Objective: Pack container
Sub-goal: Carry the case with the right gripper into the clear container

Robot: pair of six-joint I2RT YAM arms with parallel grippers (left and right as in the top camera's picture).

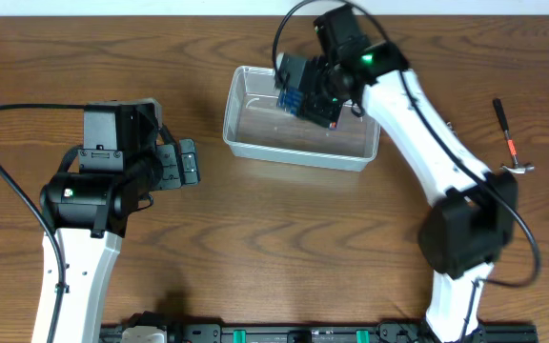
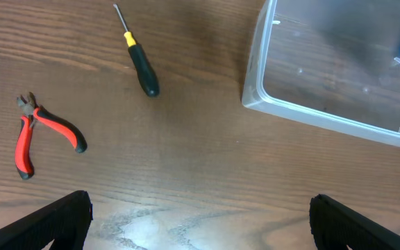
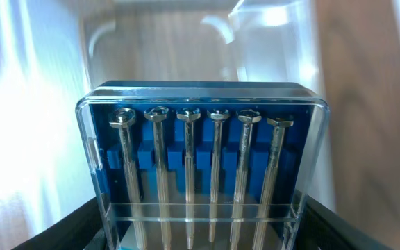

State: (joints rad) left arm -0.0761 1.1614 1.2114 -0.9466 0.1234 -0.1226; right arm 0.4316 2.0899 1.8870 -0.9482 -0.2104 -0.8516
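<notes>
Next, my right gripper first lowers into the clear container and draws back toward the container's near side, to get room for the precision-screwdriver case.
The clear plastic container [image 1: 246, 133] stands at the table's upper middle; its corner shows in the left wrist view [image 2: 269, 97] and it fills the background of the right wrist view [image 3: 40, 104]. My right gripper [image 1: 305, 100] is shut on a small blue case [image 3: 200, 167] holding several precision screwdrivers, and holds it over the container's inside [image 1: 298, 103]. My left gripper [image 2: 200, 222] [image 1: 187, 164] is open and empty above bare table, left of the container.
Red-handled pliers [image 2: 37, 135] and a black-and-yellow screwdriver [image 2: 139, 59] lie on the table in the left wrist view. A small hammer with a black and red handle [image 1: 508, 143] lies at the far right.
</notes>
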